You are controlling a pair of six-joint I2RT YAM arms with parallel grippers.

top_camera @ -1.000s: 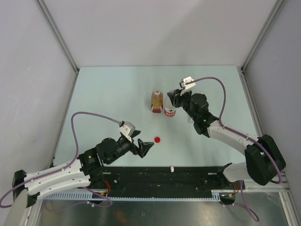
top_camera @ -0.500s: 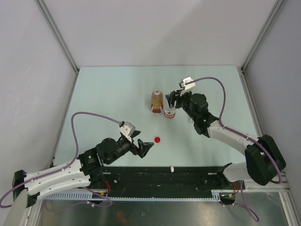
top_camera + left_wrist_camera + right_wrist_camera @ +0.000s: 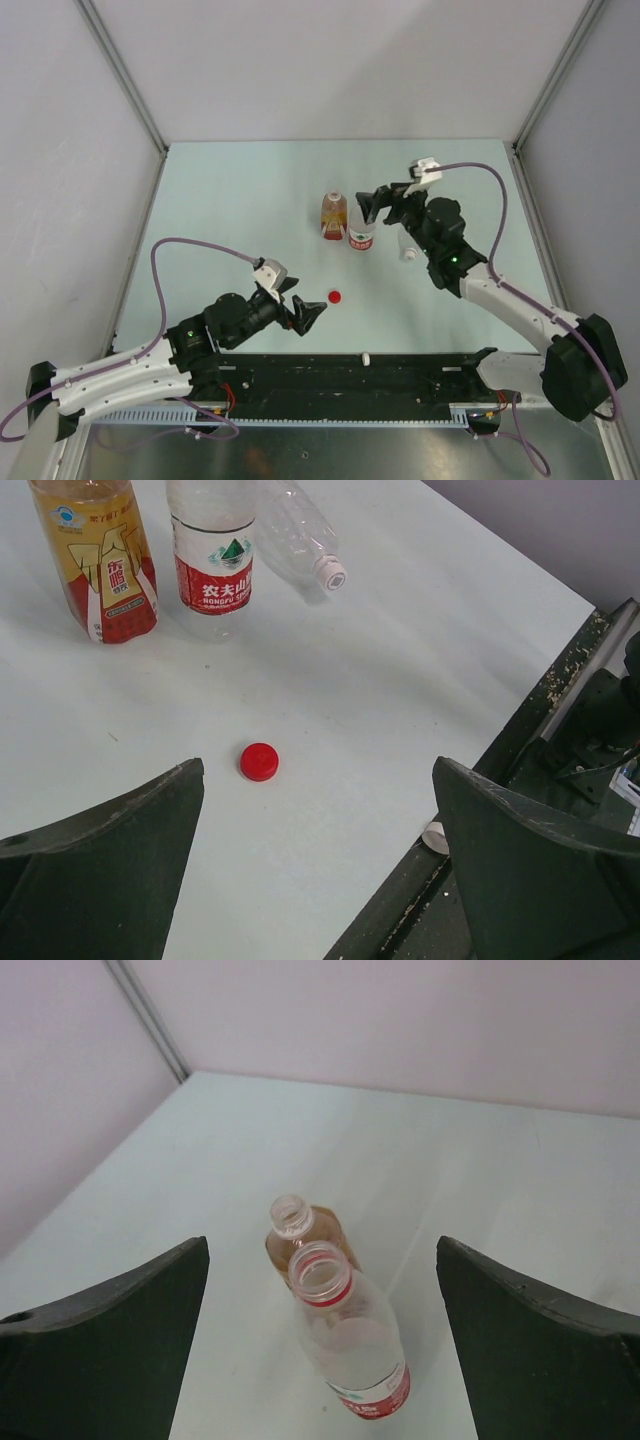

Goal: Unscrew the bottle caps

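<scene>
My right gripper will next go down and to the right in the top view, tilting downward onto the lying clear bottle's white cap (image 3: 409,255), which is still on.
Two bottles stand side by side, both with open mouths: the amber bottle (image 3: 334,214) (image 3: 292,1217) and the red-and-white labelled bottle (image 3: 360,238) (image 3: 362,1355). A plain clear bottle (image 3: 408,246) (image 3: 292,532) lies on its side right of them, its white cap (image 3: 330,573) screwed on. A red cap (image 3: 334,296) (image 3: 259,761) lies loose on the table. A white cap (image 3: 367,358) (image 3: 434,837) rests at the black rail. My right gripper (image 3: 375,207) (image 3: 322,1245) is open above and just right of the standing bottles, holding nothing. My left gripper (image 3: 308,300) (image 3: 318,770) is open and empty, just left of the red cap.
A black rail (image 3: 400,375) runs along the near edge of the pale table (image 3: 230,200). Grey walls with metal posts (image 3: 120,75) close in the left, back and right sides.
My right gripper has opened and drawn back to the right, away from the labelled bottle. The lying clear bottle now shows beside it. The left arm has not moved.
</scene>
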